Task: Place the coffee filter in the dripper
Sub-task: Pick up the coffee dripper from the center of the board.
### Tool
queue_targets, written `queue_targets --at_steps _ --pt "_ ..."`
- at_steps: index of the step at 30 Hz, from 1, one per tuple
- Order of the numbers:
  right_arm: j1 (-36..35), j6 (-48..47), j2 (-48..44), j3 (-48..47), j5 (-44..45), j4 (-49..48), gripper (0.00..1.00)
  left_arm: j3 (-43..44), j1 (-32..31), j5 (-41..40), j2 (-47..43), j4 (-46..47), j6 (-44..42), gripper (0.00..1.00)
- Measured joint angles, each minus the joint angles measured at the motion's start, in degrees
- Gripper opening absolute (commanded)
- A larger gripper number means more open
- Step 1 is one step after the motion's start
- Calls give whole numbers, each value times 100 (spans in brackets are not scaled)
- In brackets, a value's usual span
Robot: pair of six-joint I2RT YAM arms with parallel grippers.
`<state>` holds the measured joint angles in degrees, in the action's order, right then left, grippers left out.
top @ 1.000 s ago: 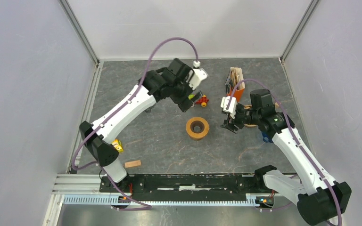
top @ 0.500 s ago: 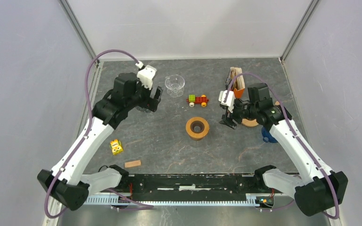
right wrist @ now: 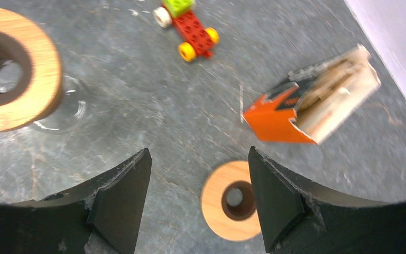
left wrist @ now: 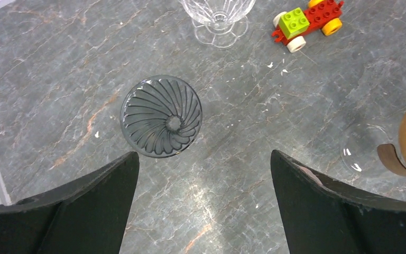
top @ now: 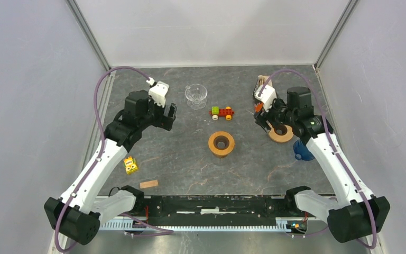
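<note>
I will move my right gripper back, down and to the right in the top view, onto the blue dripper's rim, because the dripper is nearer my base.
The coffee filters stand as a brown paper stack in an orange box at the back right, partly hidden behind my right wrist in the top view. My right gripper is open and empty, hovering just short of that box and above a small wooden ring. A dark ribbed glass cone, apparently the dripper, sits on the table just ahead of my left gripper. That gripper is wide open with nothing between its fingers. The top view hides the dripper under the left gripper.
A clear footed glass cup and a toy brick car sit at the back middle. A second wooden ring, on a glass base, is at the centre. A blue ribbed object, yellow toy and wood block lie nearer.
My left arm has swung back to the left, away from the toy car, uncovering the glass cup. My right gripper has moved toward the orange box and opened wider.
</note>
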<state>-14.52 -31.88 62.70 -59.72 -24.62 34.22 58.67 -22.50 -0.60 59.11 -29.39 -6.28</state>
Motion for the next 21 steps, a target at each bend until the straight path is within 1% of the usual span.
queue_targets --at_steps 6,12,17,21 --pt "367 374 -50 83 914 -120 73 155 15 378 376 -55 -4 100" --pt "728 417 -48 85 1593 79 71 245 20 811 590 -181 -4 100" --pt "1176 317 -48 175 1805 391 68 245 20 1001 595 -208 -11 100" --pt "1779 79 -48 247 1753 717 67 245 20 1093 590 -221 -11 100"
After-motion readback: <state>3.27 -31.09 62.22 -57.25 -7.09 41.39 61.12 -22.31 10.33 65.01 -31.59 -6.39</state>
